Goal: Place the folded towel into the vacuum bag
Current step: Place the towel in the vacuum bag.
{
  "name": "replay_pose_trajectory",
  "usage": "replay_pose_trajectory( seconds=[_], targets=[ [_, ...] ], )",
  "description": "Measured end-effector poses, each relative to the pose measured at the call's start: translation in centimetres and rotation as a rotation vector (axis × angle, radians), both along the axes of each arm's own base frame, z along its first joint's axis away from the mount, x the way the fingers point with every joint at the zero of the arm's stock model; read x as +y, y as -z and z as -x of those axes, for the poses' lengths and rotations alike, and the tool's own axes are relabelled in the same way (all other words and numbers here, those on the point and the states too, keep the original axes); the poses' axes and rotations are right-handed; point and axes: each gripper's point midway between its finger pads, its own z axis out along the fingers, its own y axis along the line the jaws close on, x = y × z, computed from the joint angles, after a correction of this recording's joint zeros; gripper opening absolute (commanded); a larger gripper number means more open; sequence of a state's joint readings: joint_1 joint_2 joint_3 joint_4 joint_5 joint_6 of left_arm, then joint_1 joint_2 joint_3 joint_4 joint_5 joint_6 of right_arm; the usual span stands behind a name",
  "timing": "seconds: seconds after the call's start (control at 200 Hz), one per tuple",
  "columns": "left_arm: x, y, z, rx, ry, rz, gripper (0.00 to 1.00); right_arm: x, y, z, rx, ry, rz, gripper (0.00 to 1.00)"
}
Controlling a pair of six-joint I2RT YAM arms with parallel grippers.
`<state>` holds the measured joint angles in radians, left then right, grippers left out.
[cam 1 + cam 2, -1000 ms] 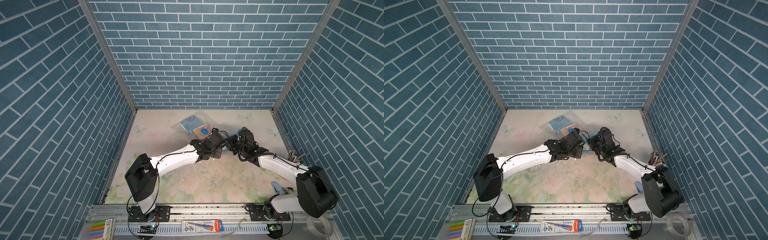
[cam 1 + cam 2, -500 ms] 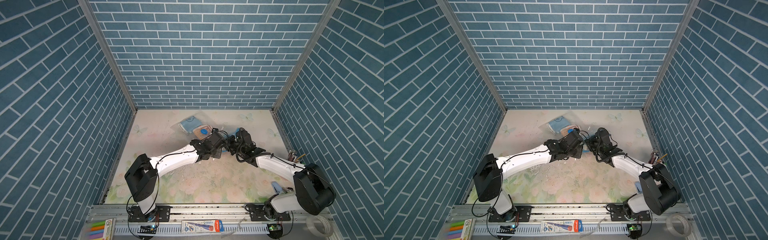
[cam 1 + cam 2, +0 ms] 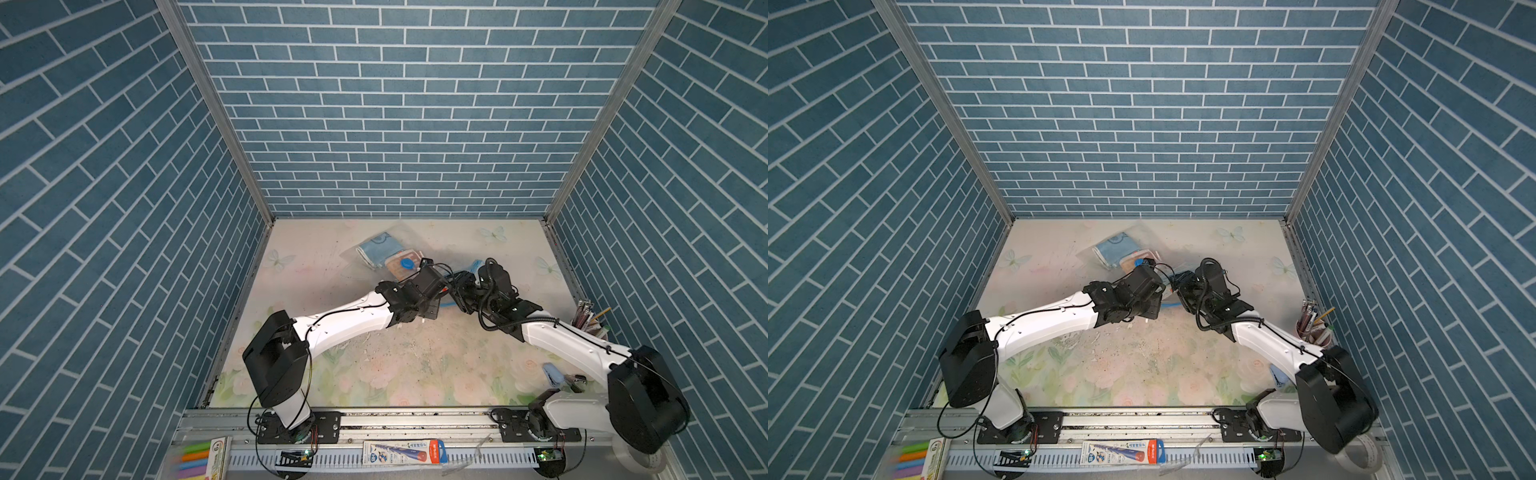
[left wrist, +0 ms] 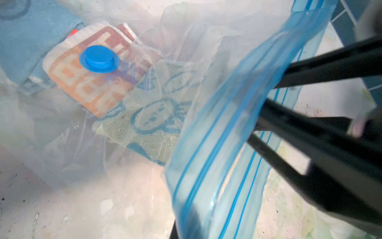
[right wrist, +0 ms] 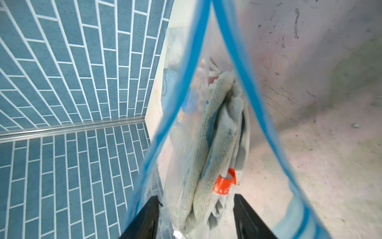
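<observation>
My left gripper holds the bag's blue zip, and the folded towel (image 5: 217,134) is already inside the bag's opening. Next I will move my left gripper back and down toward the near tabletop and let go of the zip.
The vacuum bag (image 3: 365,257) (image 3: 1100,259) lies clear and crumpled at the table's back middle, its round blue valve cap (image 4: 99,59) on top. My left gripper (image 4: 186,229) (image 3: 448,286) is shut on the bag's blue zip strip (image 4: 217,155) and holds the mouth up. The folded towel (image 5: 217,134) (image 4: 153,118), pale green with blue figures and an orange tag (image 5: 224,184), lies inside the mouth. My right gripper (image 5: 196,219) (image 3: 460,291) reaches into the mouth, open. Its black fingers (image 5: 144,217) stand apart on either side of the towel's end.
Deeper in the bag lie a blue towel (image 4: 31,41) and an orange patterned one (image 4: 88,82). A cup of pens (image 3: 590,320) stands by the right wall and a small blue item (image 3: 552,374) lies front right. Brick walls close in three sides.
My right gripper's jaws have opened and let go of the towel inside the bag's mouth, after pushing slightly further in. The left gripper has kept its hold and place.
</observation>
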<state>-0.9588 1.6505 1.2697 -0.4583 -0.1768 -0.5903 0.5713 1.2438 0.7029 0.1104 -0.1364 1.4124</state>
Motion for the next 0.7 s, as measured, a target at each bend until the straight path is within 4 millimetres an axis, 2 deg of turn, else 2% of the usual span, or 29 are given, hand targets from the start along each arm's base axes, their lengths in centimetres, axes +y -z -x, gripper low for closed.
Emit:
replay_pose_trajectory(
  seconds=[0.215,0.25,0.3,0.345,0.39,0.465,0.57,0.7],
  targets=[
    [2.0,1.8,1.2,0.017,0.011,-0.053,0.00,-5.5,-1.3,1.6,-0.031,0.074,0.054,0.58],
    [2.4,2.3,1.4,0.021,0.015,-0.067,0.02,-6.3,-1.4,1.8,-0.036,0.086,0.065,0.58],
    [2.9,2.8,1.7,0.024,0.022,-0.088,0.15,-7.4,-1.5,2.2,-0.042,0.099,0.083,0.58],
    [3.3,3.3,2.0,0.026,0.030,-0.105,0.36,-8.2,-1.6,2.4,-0.046,0.111,0.098,0.58],
    [3.6,3.6,2.2,0.028,0.041,-0.121,0.51,-8.8,-1.6,2.5,-0.049,0.118,0.112,0.58],
    [4.1,4.0,2.6,0.027,0.068,-0.140,0.71,-9.5,-1.4,2.5,-0.050,0.118,0.137,0.58],
    [4.7,4.0,3.4,0.028,0.113,-0.160,0.86,-10.0,-0.1,2.4,-0.020,0.099,0.176,0.58],
    [5.4,3.1,4.3,0.019,0.150,-0.156,0.93,-10.0,1.9,2.0,0.023,0.044,0.231,0.58]
  ],
)
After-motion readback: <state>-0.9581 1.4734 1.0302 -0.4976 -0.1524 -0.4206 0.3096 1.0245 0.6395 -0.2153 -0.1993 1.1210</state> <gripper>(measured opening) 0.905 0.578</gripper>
